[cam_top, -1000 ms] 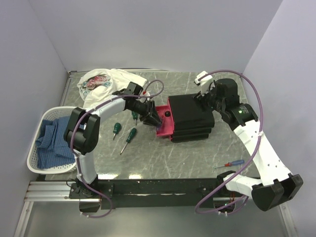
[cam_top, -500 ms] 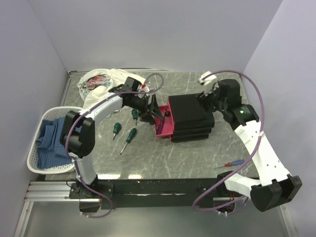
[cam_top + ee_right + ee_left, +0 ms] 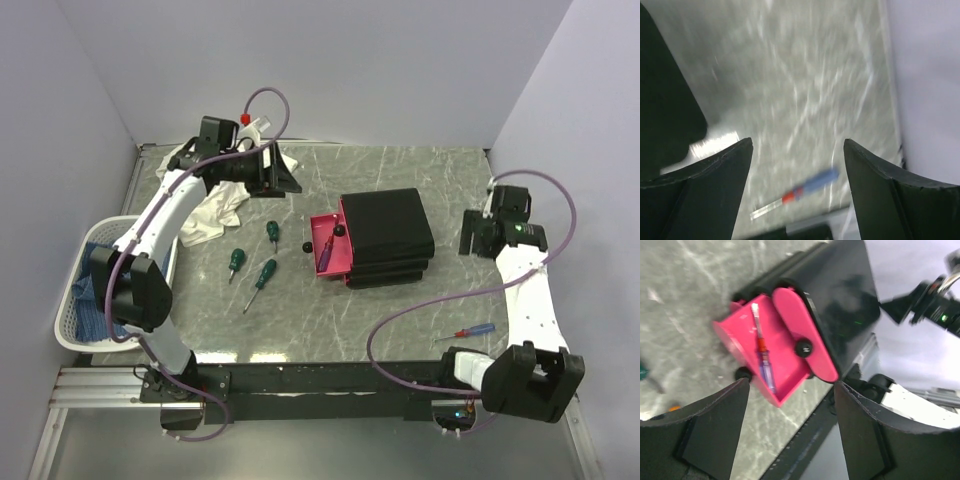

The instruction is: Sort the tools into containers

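My right gripper moves back and down with a turn onto the near screwdriver's blue handle (image 3: 481, 329) (image 3: 821, 180) next. The handle lies at an angle across the opening between my fingers.
The black drawer unit (image 3: 388, 238) stands mid-table with a lower pink drawer (image 3: 330, 250) pulled out. In the left wrist view a slim red-and-blue screwdriver (image 3: 762, 357) lies inside that drawer (image 3: 785, 372). Three green-handled screwdrivers (image 3: 233, 260) (image 3: 265, 272) (image 3: 272, 232) lie on the table left of the unit. Another red-and-blue screwdriver (image 3: 470, 331) lies near the front right and also shows in the right wrist view (image 3: 800, 190). My left gripper (image 3: 285, 180) (image 3: 790, 385) is open and empty, raised at the back left. My right gripper (image 3: 470, 235) (image 3: 797, 142) is open and empty, right of the unit. The hammer is out of view.
A white patterned cloth (image 3: 215, 195) lies at the back left under my left arm. A white lattice basket (image 3: 75, 335) with blue cloth sits at the left edge. Walls close the table on the left, back and right.
My left gripper has lifted away from the open drawer to the back left. My right gripper has pulled off the drawer unit to the right.
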